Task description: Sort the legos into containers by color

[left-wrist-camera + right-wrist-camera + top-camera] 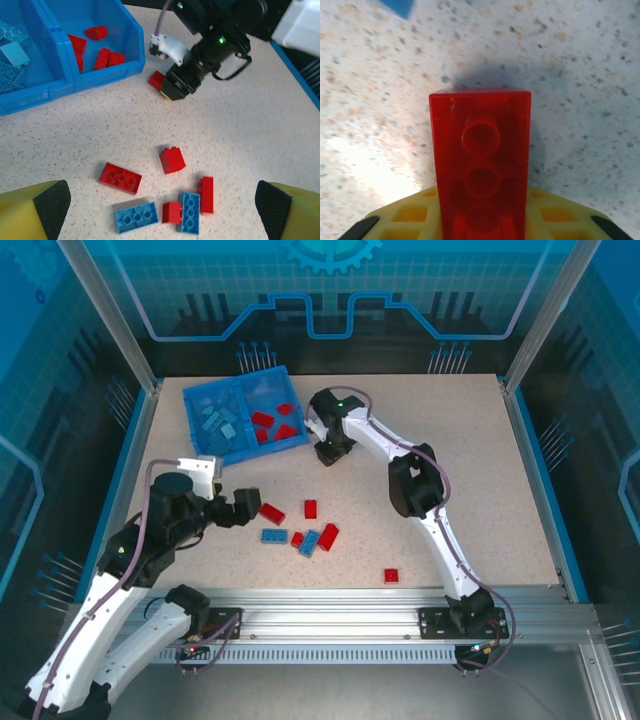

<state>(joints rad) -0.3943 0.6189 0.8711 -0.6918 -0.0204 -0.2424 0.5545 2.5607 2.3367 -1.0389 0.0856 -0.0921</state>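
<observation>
Next, my right gripper rises over the tray's side and lets go above the red bricks' section [271,412], which lies outward of its fingers, past the tray's side.
The blue tray [214,394] sits at the back left, with light blue bricks in its left compartment and red bricks [272,424] in its right. Just right of the tray, low over the table, my right gripper [328,451] is shut on a red brick [480,150], which stands out forward from the jaws. My left gripper [246,508] is open, its fingers [50,209] wide apart above a cluster of loose bricks: a red flat one [120,177], a red block [172,160], two blue ones [136,216] [190,212] and two more red ones [206,195].
A single red brick [391,576] lies apart near the table's front edge. The right arm's elbow [412,487] hangs over the table's middle. The aluminium rail [330,612] with both arm bases runs along the front.
</observation>
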